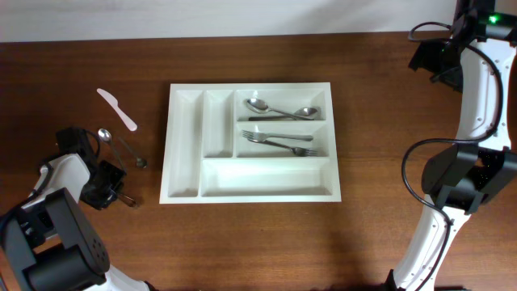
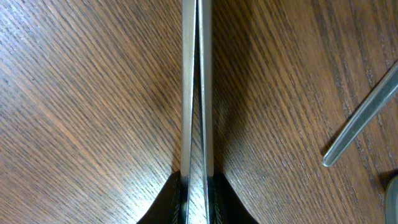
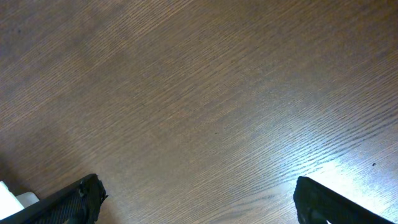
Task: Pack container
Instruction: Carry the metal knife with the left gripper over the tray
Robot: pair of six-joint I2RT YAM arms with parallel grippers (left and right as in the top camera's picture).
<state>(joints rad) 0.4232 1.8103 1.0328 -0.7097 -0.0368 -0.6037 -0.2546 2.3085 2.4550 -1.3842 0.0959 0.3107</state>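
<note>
My left gripper should next lift across, right in the overhead view, and down into the tray's long empty near section (image 1: pixel 270 177) to release.
The container (image 1: pixel 184 145) is a large white five-compartment tray in the middle of the table. Two spoons (image 1: pixel 279 109) lie in its upper right compartment and two forks (image 1: pixel 283 141) in the one below. My left gripper (image 1: pixel 111 191) is low over the table, left of the tray. In the left wrist view it (image 2: pixel 196 183) is shut on a long flat metal utensil (image 2: pixel 196 87) that lies along the wood. My right gripper (image 1: pixel 435 58) is at the far right, raised. In the right wrist view it (image 3: pixel 196 199) is open and empty over bare wood.
A white plastic knife (image 1: pixel 118 110) lies at the far left. A metal spoon (image 1: pixel 105 135) and another metal utensil (image 1: pixel 134 153) lie between it and my left gripper. A metal handle (image 2: pixel 364 115) lies just right of the held utensil.
</note>
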